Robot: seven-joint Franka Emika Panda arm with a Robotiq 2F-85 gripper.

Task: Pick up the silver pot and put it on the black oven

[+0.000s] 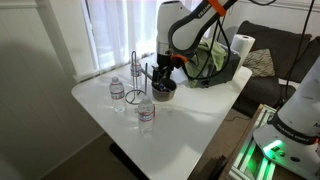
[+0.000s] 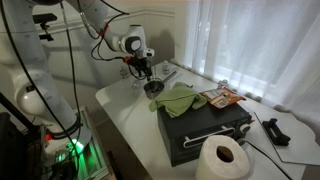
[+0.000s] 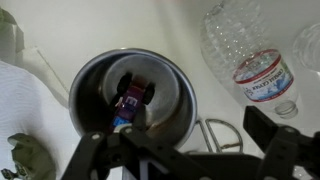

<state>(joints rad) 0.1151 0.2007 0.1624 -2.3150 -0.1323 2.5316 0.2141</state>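
Observation:
The pot's rim beside the water bottle lies below my gripper's spread fingers, so I will lower my open gripper over it next, with one finger inside the pot.
The silver pot stands on the white table and has a small purple toy car inside it. It shows in both exterior views. My gripper is open just above the pot, with one finger over the pot's inside and the other outside its rim. It also shows in both exterior views. The black oven sits on the table next to the pot, with a green cloth draped over its near end. In an exterior view the oven lies behind the arm.
Three water bottles stand on the white table near the pot, and one bottle shows in the wrist view. A wire rack stands beside the pot. A paper towel roll is by the oven.

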